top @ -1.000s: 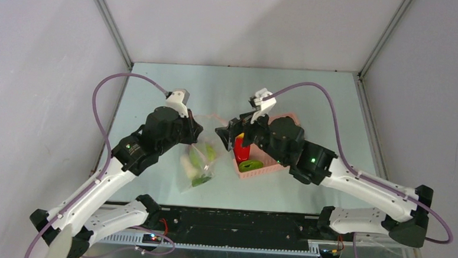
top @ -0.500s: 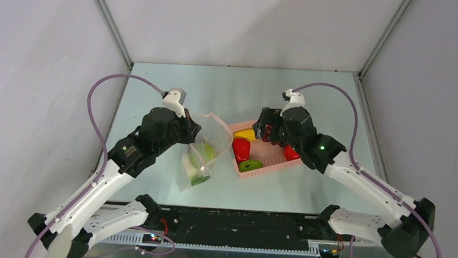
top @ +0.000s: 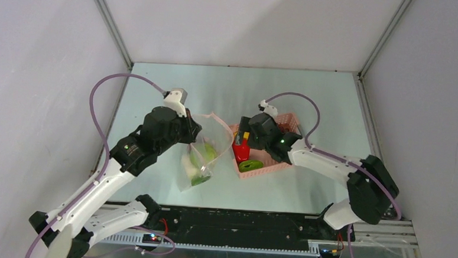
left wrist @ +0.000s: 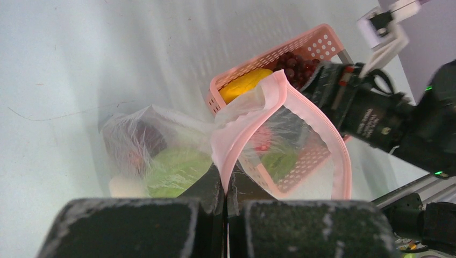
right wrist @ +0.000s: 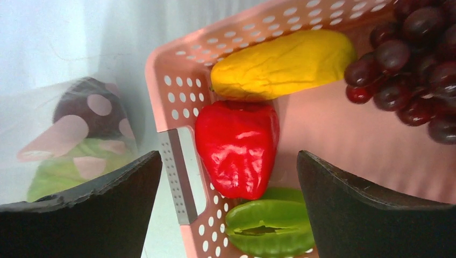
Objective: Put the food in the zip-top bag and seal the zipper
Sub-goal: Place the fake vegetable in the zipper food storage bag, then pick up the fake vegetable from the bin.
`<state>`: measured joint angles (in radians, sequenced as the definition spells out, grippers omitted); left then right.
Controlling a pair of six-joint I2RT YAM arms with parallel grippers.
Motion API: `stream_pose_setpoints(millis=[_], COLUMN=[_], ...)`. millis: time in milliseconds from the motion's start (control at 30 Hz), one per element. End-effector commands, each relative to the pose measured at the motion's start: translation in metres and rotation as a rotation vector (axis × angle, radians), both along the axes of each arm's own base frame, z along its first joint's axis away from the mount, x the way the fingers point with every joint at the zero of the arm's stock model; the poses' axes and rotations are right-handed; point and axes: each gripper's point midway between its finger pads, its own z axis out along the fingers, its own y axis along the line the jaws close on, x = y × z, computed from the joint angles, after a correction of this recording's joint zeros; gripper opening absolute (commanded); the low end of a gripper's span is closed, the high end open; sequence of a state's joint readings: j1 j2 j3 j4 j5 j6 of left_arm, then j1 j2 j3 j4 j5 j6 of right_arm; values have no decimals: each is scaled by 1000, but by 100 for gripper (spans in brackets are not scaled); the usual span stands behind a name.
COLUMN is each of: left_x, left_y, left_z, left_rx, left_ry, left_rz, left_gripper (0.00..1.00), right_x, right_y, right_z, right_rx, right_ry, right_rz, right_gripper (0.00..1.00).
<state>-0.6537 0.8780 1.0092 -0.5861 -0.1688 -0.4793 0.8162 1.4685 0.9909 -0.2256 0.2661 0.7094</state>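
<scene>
My right gripper goes down around the pepper's middle (top: pixel 241 151) (right wrist: pixel 238 149) and closes on it next, since the red pepper still lies in the basket below my open fingers.
My left gripper (left wrist: pixel 226 185) is shut on the pink zipper strip (left wrist: pixel 242 121) of the zip-top bag (top: pixel 204 154) and holds its mouth open beside the basket. Leafy green (left wrist: pixel 172 169), white and dark maroon pieces lie inside the bag. My right gripper (right wrist: pixel 228 183) is open, its fingers either side of the red pepper (right wrist: pixel 239 145) in the pink basket (top: pixel 272 164). The basket also holds a yellow piece (right wrist: pixel 282 64), dark grapes (right wrist: pixel 414 64) and a lime-green piece (right wrist: pixel 269 228). In the top view the right gripper (top: pixel 245 140) hovers over the basket's left end.
The basket's left wall (right wrist: pixel 172 134) stands between the bag and the pepper. Grey walls close in the table (top: pixel 328 110) at the back and sides. The arm bases and a black rail (top: pixel 239 224) run along the near edge.
My right gripper has swung back from the bag over the basket and come down over its left end, above the red pepper. The left gripper keeps holding the bag open.
</scene>
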Motion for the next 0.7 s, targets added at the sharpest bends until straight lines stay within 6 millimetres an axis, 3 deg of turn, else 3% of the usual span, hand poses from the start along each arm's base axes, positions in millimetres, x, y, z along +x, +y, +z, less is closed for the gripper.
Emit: stream_pose_setpoints(millis=[0, 200, 533, 667], left_x=[3, 2, 1, 1], left_y=[-4, -7, -10, -11], left_z=[6, 6, 5, 4], left_rx=[-27, -36, -42, -43], left_ry=[-22, -19, -12, -8], left_rz=[-11, -27, -42, -43], left_gripper=[0, 0, 0, 0], right_x=[16, 19, 25, 21], right_y=[24, 24, 26, 24], right_z=[5, -23, -33, -45], right_rx=[77, 24, 39, 7], right_ry=[-26, 39, 52, 77], right_rz=[-100, -175, -211, -210], right_gripper=[100, 99, 99, 99])
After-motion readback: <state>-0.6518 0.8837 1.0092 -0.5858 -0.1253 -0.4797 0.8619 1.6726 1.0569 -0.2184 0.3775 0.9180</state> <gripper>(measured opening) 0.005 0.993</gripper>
